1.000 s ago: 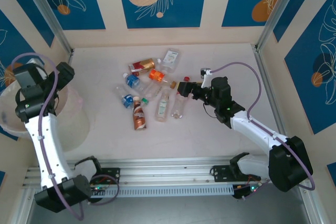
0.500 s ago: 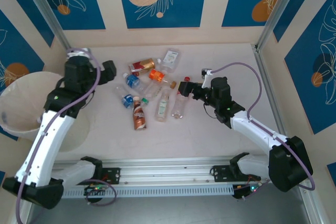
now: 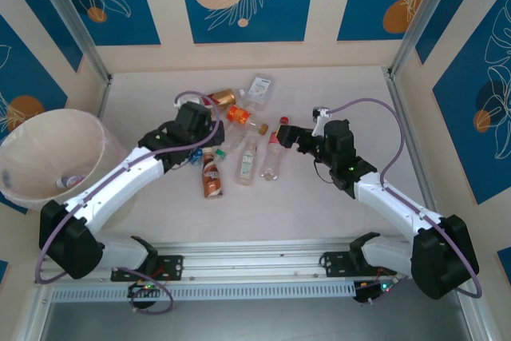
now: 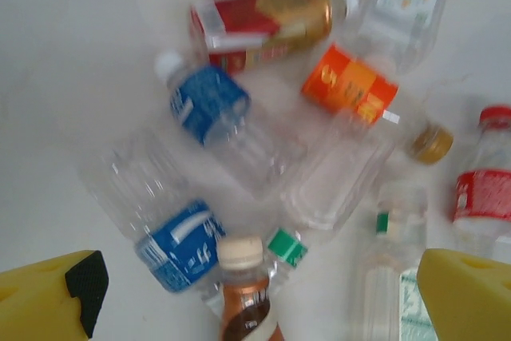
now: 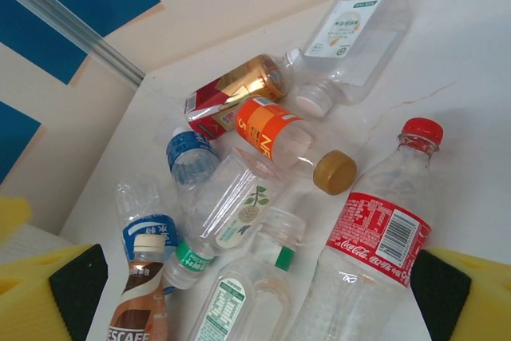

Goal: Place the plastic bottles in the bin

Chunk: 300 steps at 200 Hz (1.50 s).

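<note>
My left gripper lowers and draws back around the brown bottle's neck next, since the brown bottle's cream cap (image 4: 241,253) lies below and back from the open fingers.
Several plastic bottles lie in a heap mid-table: a red-and-gold one (image 3: 221,99), an orange-labelled one (image 3: 238,114), a brown coffee one (image 3: 211,175) and a red-capped cola one (image 3: 273,157). My left gripper (image 3: 201,143) hovers open over the heap's left side. In the left wrist view, the left gripper (image 4: 255,309) has the brown bottle's cream cap (image 4: 241,253) low between its yellow fingers (image 4: 48,301), untouched. My right gripper (image 3: 279,135) stands open at the heap's right. In the right wrist view, the right gripper (image 5: 255,301) faces the cola bottle (image 5: 383,237). The bin (image 3: 24,129) stands far left.
A small item with a purplish label (image 3: 73,181) lies inside the bin. Cream walls and metal posts (image 3: 407,117) close in the table at the back and sides. The arm bases sit on a rail (image 3: 255,273) along the near edge.
My left arm has swung from above the bin rightward to over the bottle heap, gripper still open. The right arm has barely shifted.
</note>
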Motion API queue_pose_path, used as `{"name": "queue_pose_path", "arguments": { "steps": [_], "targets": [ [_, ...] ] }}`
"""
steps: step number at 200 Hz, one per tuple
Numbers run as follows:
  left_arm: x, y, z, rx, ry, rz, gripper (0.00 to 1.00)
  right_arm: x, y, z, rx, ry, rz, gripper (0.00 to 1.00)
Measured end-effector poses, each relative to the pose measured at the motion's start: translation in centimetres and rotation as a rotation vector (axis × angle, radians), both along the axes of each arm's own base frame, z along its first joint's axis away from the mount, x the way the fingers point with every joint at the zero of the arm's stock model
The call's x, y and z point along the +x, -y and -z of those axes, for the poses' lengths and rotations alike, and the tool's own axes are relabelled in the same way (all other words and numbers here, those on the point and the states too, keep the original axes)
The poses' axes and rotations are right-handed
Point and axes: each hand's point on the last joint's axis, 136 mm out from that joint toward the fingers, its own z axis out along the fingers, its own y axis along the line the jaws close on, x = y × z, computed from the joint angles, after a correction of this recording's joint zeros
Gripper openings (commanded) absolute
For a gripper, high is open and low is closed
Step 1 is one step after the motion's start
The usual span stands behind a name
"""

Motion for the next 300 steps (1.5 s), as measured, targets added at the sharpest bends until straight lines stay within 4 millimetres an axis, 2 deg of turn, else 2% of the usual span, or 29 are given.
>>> {"name": "queue_pose_path", "arguments": {
  "steps": [20,47,86,119,155,222,300],
  "targets": [
    [-0.9,0.4,3.8,-0.022,-0.092,-0.011,0.95,-0.1,0.1,0.3,-0.005,-0.011,0.002,1.0],
    [-1.7,1.0,7.7,-0.057,-0.182,-0.015,0.86,-0.1,0.2,0.4,-0.008,-0.016,0.003,1.0],
    [-2.7,1.9,10.9,-0.068,-0.275,-0.007,0.83,-0.1,0.2,0.5,-0.007,-0.021,0.005,1.0],
    [-2.7,2.0,12.3,-0.056,-0.293,-0.016,0.79,-0.1,0.2,0.5,-0.004,-0.022,0.006,1.0],
    [-2.1,1.6,13.3,-0.02,-0.287,-0.041,0.65,-0.1,0.2,0.5,-0.005,-0.023,0.006,0.99],
    [-1.3,1.6,14.4,-0.001,-0.275,-0.054,0.64,-0.2,0.2,0.8,-0.009,-0.033,0.005,1.0],
    [-1.0,1.8,14.3,-0.006,-0.256,-0.053,0.43,-0.3,0.3,0.9,-0.012,-0.039,0.006,1.0]
  ]
}}
